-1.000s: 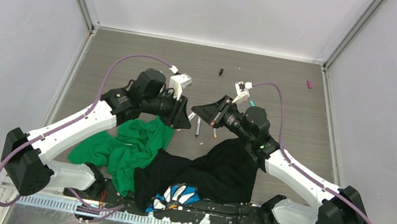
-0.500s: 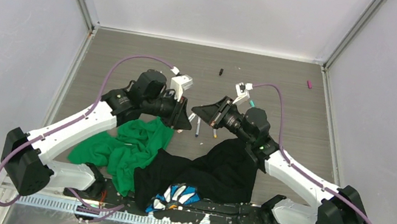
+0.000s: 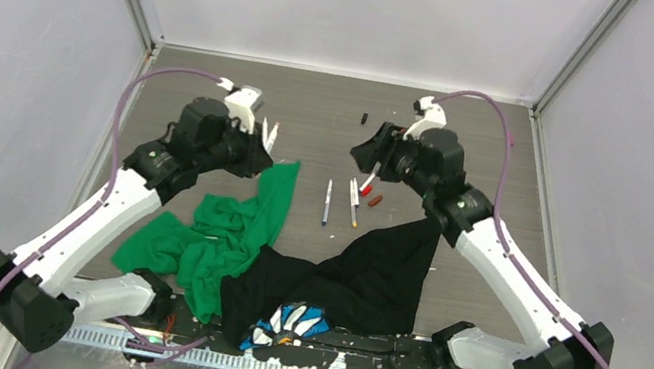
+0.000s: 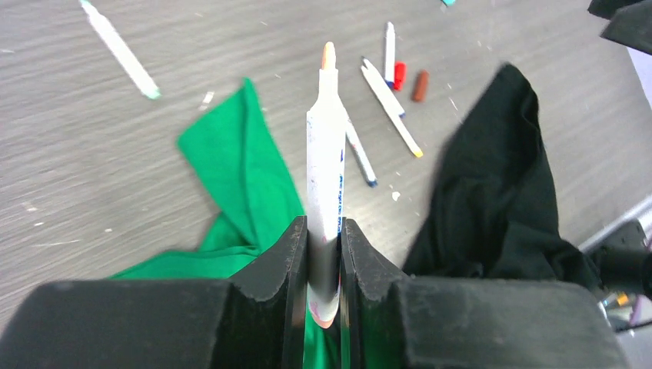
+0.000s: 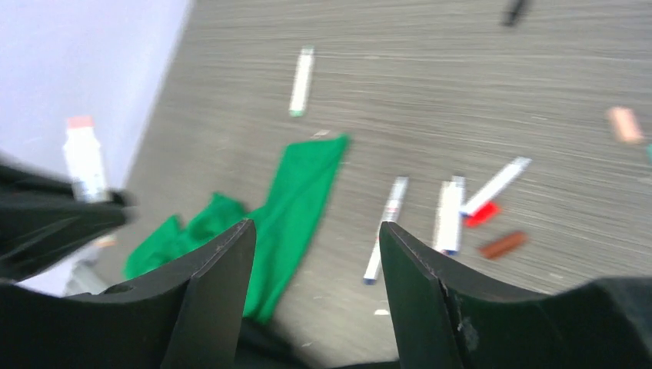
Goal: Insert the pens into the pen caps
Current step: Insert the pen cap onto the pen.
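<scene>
I need to move my right gripper to the right in the top view and down onto the matching salmon cap (image 5: 626, 125), since the held pen's bare tip is orange.
My left gripper (image 4: 324, 223) is shut on a white pen (image 4: 326, 146) that points forward, its orange tip (image 4: 329, 54) bare. In the top view the left gripper (image 3: 253, 146) hangs above the green cloth's far corner. My right gripper (image 5: 315, 246) is open and empty; from above the right gripper (image 3: 371, 152) is over the table's middle. Below it lie four pens (image 5: 387, 227) (image 5: 448, 215) (image 5: 496, 184), with a red cap (image 5: 482, 214) and a brown cap (image 5: 503, 244) beside them. Another pen, teal-tipped (image 5: 301, 81), lies further left. A black cap (image 3: 364, 118) rests near the back.
A green cloth (image 3: 223, 232) and a black cloth (image 3: 368, 273) are heaped at the near side between the arm bases. A salmon cap (image 5: 624, 124) lies to the right of the pens. Grey walls (image 3: 354, 7) close in the table on three sides.
The two grippers, close together a second ago, have drawn apart toward the back. The left one carried its pen leftward. The right one has opened, and a red and a brown cap now show.
</scene>
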